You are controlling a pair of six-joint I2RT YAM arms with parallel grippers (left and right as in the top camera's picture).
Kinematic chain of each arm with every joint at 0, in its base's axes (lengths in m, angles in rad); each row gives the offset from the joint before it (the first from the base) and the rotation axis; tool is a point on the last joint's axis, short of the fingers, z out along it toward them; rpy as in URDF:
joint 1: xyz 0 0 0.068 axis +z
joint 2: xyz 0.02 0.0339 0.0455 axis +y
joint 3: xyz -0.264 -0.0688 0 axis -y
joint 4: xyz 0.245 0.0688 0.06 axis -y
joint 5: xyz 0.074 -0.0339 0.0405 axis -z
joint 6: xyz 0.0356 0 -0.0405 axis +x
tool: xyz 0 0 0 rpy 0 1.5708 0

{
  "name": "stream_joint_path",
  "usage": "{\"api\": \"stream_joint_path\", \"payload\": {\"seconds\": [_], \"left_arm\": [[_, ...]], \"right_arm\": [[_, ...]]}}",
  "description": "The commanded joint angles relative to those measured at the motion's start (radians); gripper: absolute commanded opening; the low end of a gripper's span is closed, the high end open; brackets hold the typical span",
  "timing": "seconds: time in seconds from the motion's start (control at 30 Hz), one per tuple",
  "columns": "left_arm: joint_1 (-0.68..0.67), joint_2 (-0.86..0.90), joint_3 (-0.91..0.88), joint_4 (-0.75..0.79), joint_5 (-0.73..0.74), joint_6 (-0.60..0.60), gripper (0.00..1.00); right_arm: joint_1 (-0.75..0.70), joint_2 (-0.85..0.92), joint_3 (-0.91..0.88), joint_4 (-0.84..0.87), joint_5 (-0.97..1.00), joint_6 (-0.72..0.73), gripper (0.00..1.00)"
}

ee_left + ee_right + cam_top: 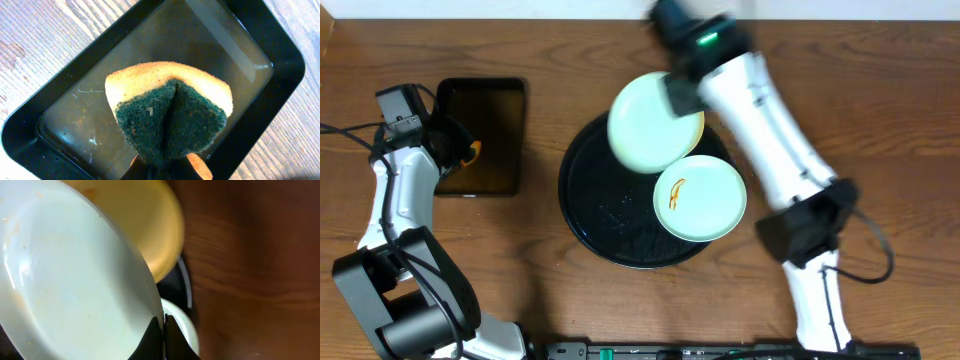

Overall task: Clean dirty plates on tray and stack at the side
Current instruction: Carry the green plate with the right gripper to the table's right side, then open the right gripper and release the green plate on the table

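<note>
The wooden table beside the round tray [582,190] is bare, so next my right gripper carries the mint-blue plate rightward in the overhead view and down onto it.
My right gripper [672,92] is shut on the rim of a mint-blue plate [645,123] and holds it lifted above the round black tray [582,190]. In the right wrist view the held plate [75,275] fills the left, my fingers [164,330] pinching its edge. Under it lies the pale yellow plate [697,130], also in the right wrist view [145,225]. A second mint-blue plate [700,196] with an orange smear lies on the tray's right side. My left gripper [167,167] is shut on a yellow-and-green sponge [170,115] over the rectangular tray.
A small rectangular black tray [485,135] holding water sits at the left on the wooden table; it also shows in the left wrist view [280,55]. The right arm's white link [770,130] crosses the table's right half.
</note>
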Motion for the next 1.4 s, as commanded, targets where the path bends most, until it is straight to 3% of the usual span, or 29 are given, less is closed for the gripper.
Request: {"api": "stream_joint_path", "payload": {"seconds": [0.0,0.23,0.47,0.87,0.93,1.1,1.13,1.2,1.23,1.3,1.37], "left_arm": [[0.002,-0.002,0.006,-0.002,-0.008,0.009,0.07],[0.002,-0.002,0.005,-0.001,-0.008,0.009,0.08],[0.002,-0.002,0.005,-0.001,-0.008,0.009,0.08],[0.002,-0.002,0.005,-0.001,-0.009,0.009,0.08],[0.002,-0.002,0.005,-0.001,-0.009,0.009,0.08],[0.002,-0.002,0.005,-0.001,-0.009,0.009,0.08],[0.002,-0.002,0.005,-0.001,-0.009,0.009,0.08],[0.002,-0.002,0.005,-0.001,-0.009,0.009,0.08],[0.002,-0.002,0.005,-0.001,-0.009,0.009,0.08],[0.002,-0.002,0.005,0.000,-0.009,0.009,0.08],[0.002,-0.002,0.005,0.000,-0.009,0.009,0.08]], "right_arm": [[-0.139,-0.039,-0.019,-0.011,-0.235,0.008,0.01],[-0.396,-0.039,-0.123,0.027,-0.314,0.009,0.01],[-0.560,-0.039,-0.294,0.130,-0.312,0.008,0.01],[-0.621,-0.039,-0.535,0.312,-0.256,0.028,0.02],[-0.621,-0.039,-0.539,0.309,-0.232,0.035,0.11],[-0.623,-0.039,-0.539,0.302,-0.188,0.035,0.04],[-0.624,-0.039,-0.538,0.296,-0.186,0.037,0.06],[-0.624,-0.040,-0.538,0.284,-0.212,0.039,0.30],[-0.623,-0.040,-0.537,0.277,-0.253,0.034,0.38],[-0.620,-0.040,-0.535,0.267,-0.388,-0.032,0.40],[-0.610,-0.047,-0.532,0.259,-0.546,-0.104,0.32]]}}
